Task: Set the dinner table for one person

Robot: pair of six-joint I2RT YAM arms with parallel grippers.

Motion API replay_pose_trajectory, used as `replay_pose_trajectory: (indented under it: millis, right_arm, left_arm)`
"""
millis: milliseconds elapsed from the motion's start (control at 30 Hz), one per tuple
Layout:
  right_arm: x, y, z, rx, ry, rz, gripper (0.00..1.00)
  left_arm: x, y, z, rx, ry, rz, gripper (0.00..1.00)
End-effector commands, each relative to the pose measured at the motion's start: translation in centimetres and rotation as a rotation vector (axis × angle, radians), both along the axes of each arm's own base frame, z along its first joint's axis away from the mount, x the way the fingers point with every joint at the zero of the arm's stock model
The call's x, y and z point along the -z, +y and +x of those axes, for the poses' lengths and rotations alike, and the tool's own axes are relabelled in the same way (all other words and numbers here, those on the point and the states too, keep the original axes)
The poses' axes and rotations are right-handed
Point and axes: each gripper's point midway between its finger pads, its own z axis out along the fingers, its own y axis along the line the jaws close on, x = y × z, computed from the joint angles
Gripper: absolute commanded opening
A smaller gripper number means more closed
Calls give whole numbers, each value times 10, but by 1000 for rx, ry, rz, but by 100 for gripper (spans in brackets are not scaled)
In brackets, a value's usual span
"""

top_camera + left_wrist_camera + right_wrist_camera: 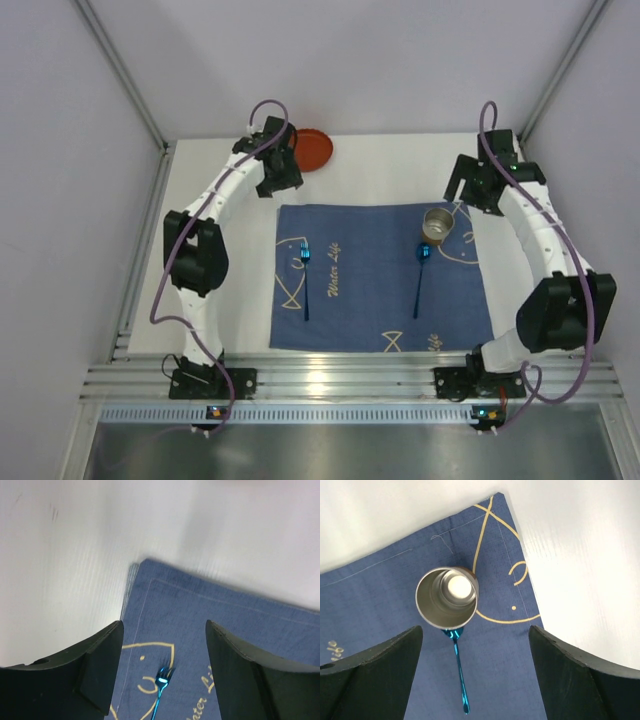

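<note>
The left gripper moves outward and down onto the plate's near rim (301,167) next, because the red-brown plate still sits off the placemat (380,275) at the back.
A dark blue placemat (380,275) lies on the white dinner table (400,170). A blue fork (306,280) lies on its left part, also in the left wrist view (161,690). A blue spoon (420,280) lies right of centre, with a steel cup (437,224) upright just behind it; in the right wrist view the cup (446,598) hides the spoon's (460,675) bowl. A red-brown plate (312,148) sits at the back. My left gripper (283,180) is open above the mat's back left corner, beside the plate. My right gripper (468,196) is open just right of the cup.
Grey walls and aluminium frame posts enclose the table on three sides. A slotted aluminium rail (340,385) carrying both arm bases runs along the near edge. Bare white tabletop lies behind the mat and to its sides.
</note>
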Motion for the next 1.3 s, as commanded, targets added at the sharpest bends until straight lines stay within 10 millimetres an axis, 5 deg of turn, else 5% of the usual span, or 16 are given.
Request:
replay_pose_trajectory:
  millis: [0, 167, 233, 267, 300, 467, 733, 933, 967, 1100, 1267]
  right_arm:
    - [-29, 0, -21, -7, -57, 12, 87]
    - [-19, 4, -40, -22, -24, 36, 87]
    - [-17, 4, -43, -19, -6, 37, 87]
    - [-17, 5, -44, -15, 1, 41, 87]
    - [-17, 5, -45, -11, 7, 45, 86]
    - [-11, 8, -48, -2, 32, 66, 86]
    - [21, 4, -45, 30, 108, 65, 85]
    - [27, -12, -45, 83, 115, 81, 85]
    - [27, -12, -46, 81, 118, 81, 85]
    - [28, -29, -49, 124, 118, 79, 85]
    - [13, -31, -50, 119, 68, 77, 85]
  left_arm:
    - [-14, -6, 50, -11, -154, -102, 72]
    - [-6, -8, 109, -82, -292, -286, 73]
    - [16, -2, 132, -122, -293, -342, 73]
    - [7, -5, 144, -143, -313, -395, 73]
    - [34, -10, 150, -142, -262, -422, 72]
    - [59, -18, 187, -166, -255, -500, 72]
    - [96, -8, 194, -228, -211, -507, 67]
    - [128, -15, 184, -201, -129, -532, 25]
    - [132, -15, 184, -205, -127, -535, 2]
    - [121, -13, 192, -207, -157, -565, 0]
    - [72, -9, 202, -185, -236, -603, 0]
